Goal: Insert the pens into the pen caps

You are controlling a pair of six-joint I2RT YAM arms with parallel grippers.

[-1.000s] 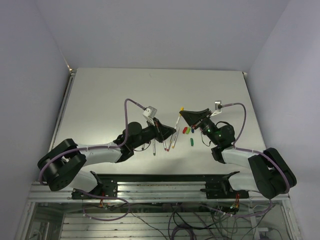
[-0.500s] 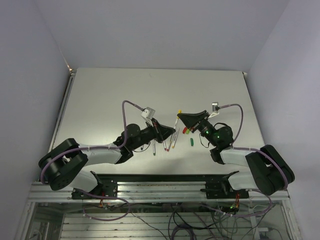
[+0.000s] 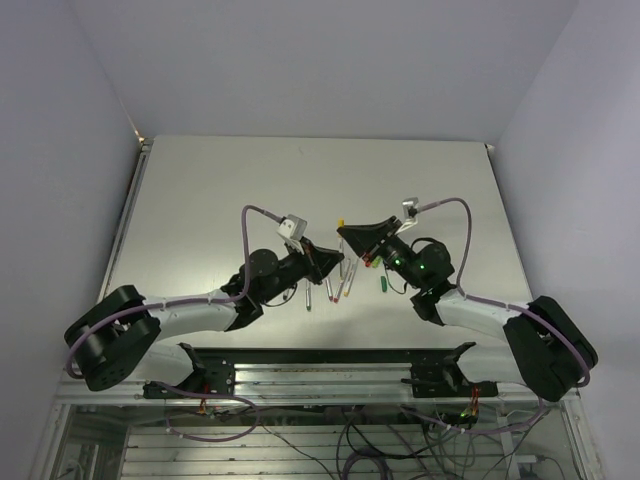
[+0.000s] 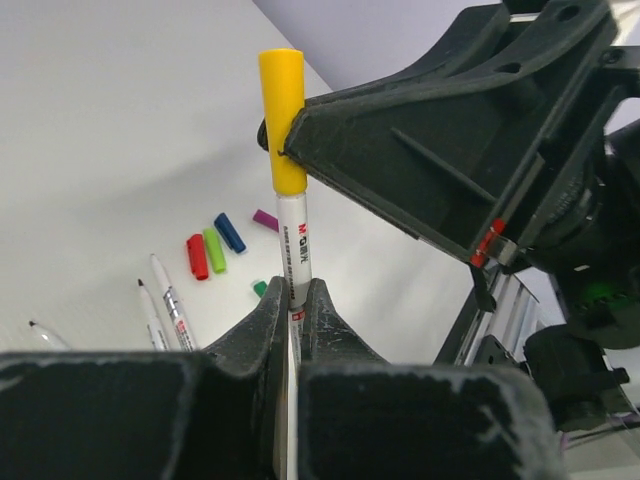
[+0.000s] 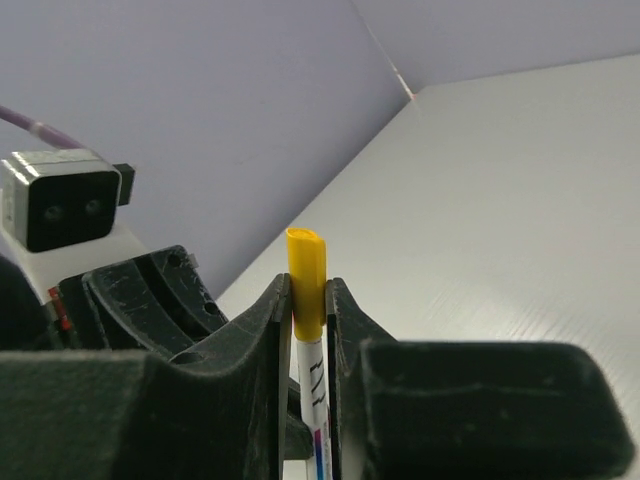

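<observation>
I will next move my left gripper outward, to the left in the top view and down to the bare tabletop, and let go of the pen, because its yellow cap (image 3: 341,222) is on.
My left gripper (image 4: 293,290) is shut on the grey-white barrel of a pen (image 4: 296,240). A yellow cap (image 4: 282,120) sits over that pen's end. My right gripper (image 5: 308,285) is shut on the yellow cap (image 5: 307,275), with the pen's barrel (image 5: 318,385) running down between its fingers. In the top view the two grippers meet above the table's middle, left gripper (image 3: 333,261) and right gripper (image 3: 347,236), with the yellow cap (image 3: 341,222) sticking out. Red (image 4: 197,256), light green (image 4: 214,250), blue (image 4: 230,233), magenta (image 4: 265,220) and green (image 4: 260,288) caps lie on the table.
Five uncapped pens (image 3: 328,290) lie side by side on the table under the left gripper; three of them also show in the left wrist view (image 4: 175,300). A green cap (image 3: 384,283) and a red cap (image 3: 368,262) lie by the right arm. The left wrist camera (image 5: 65,205) is close by.
My right gripper has moved left with the yellow cap towards my left gripper. The two grippers now stand together on one pen. The left arm has shifted slightly.
</observation>
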